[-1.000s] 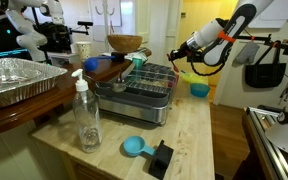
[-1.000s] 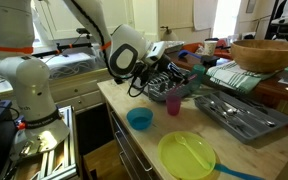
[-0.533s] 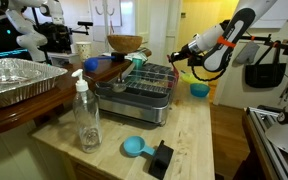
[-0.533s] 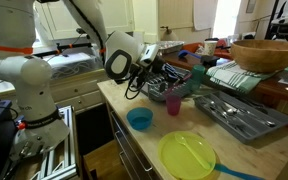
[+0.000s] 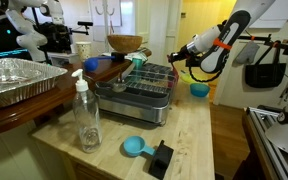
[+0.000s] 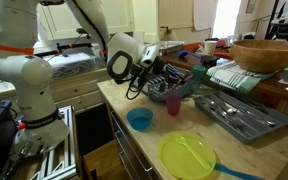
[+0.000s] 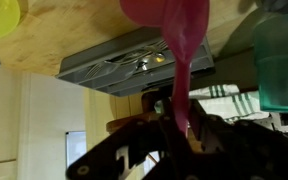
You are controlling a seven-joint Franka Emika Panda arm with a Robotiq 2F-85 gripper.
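Note:
The pink cup (image 7: 147, 8) stands below the robot's gripper on the wooden counter, so the gripper needs to go down slightly toward the cup and release the utensil's thin handle over it.
My gripper (image 7: 177, 105) is shut on the thin handle of a pink utensil (image 7: 182, 55). The handle widens into a broad pink shape at the top edge of the wrist view, which stands upside down. I cannot tell whether that shape is the utensil's head or the pink cup (image 6: 172, 100) on the wooden counter. In both exterior views the gripper (image 6: 151, 62) (image 5: 176, 57) hangs above the counter's edge beside the dish rack (image 5: 144, 92). A grey cutlery tray (image 7: 134, 65) lies just beyond the utensil.
On the counter sit a blue bowl (image 6: 139, 119), a yellow-green plate (image 6: 187, 155), the cutlery tray (image 6: 239, 115) and a wooden bowl (image 6: 267, 52). A clear soap bottle (image 5: 86, 115), a blue scoop (image 5: 134, 146) and a foil pan (image 5: 14, 78) stand farther along. A teal cup (image 7: 279, 60) is close by.
The arm has shifted very slightly. The grip on the pink utensil is unchanged.

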